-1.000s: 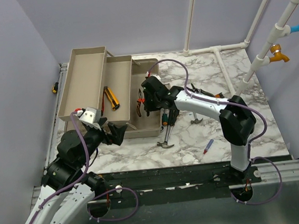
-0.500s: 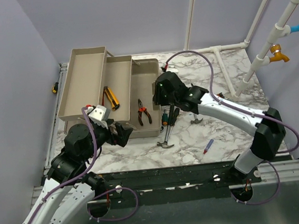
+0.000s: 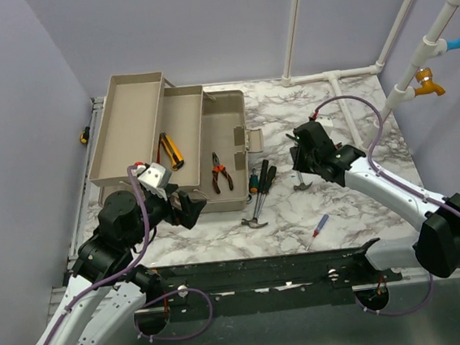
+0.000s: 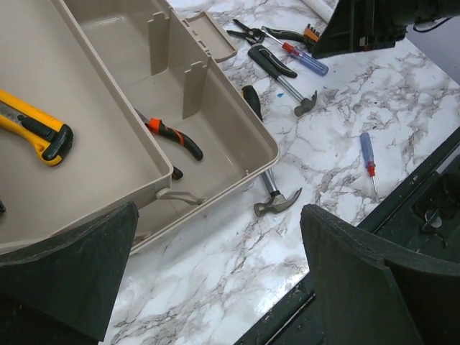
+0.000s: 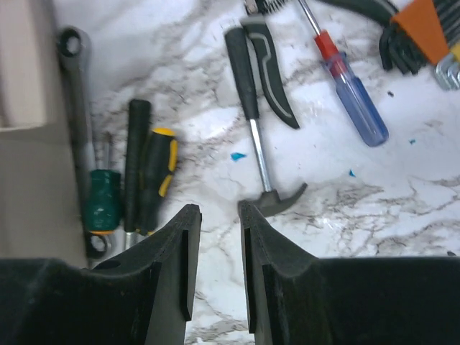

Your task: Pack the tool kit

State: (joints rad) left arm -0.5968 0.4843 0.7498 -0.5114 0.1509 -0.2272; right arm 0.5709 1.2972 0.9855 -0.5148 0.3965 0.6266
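The right gripper goes down onto the small hammer's metal shaft (image 3: 300,177) (image 5: 260,154) below it next, as that thin part is bare while another tool crowds the handle.
The beige toolbox (image 3: 226,112) stands open at the back left with its trays folded out. Red-handled pliers (image 3: 220,173) lie in its bottom, also in the left wrist view (image 4: 172,136). A yellow utility knife (image 3: 171,150) lies in a tray. My right gripper (image 3: 303,165) hovers over a small hammer (image 5: 262,165); its jaws are a little apart and empty (image 5: 219,215). My left gripper (image 3: 188,207) is wide open and empty (image 4: 215,273) at the box's near corner. A larger hammer (image 3: 257,212) and several screwdrivers (image 3: 259,178) lie beside the box.
A red-and-blue screwdriver (image 3: 321,226) lies near the front edge. A wrench (image 5: 72,86), a green-handled screwdriver (image 5: 100,201), a yellow-black handle (image 5: 158,169), another red-blue screwdriver (image 5: 352,86) and hex keys in an orange holder (image 5: 424,29) lie right of the box. White pipes (image 3: 345,96) run along the back right.
My right gripper let go of the pliers in the toolbox, then moved right, out of the box, to above the small hammer. The left arm barely moved.
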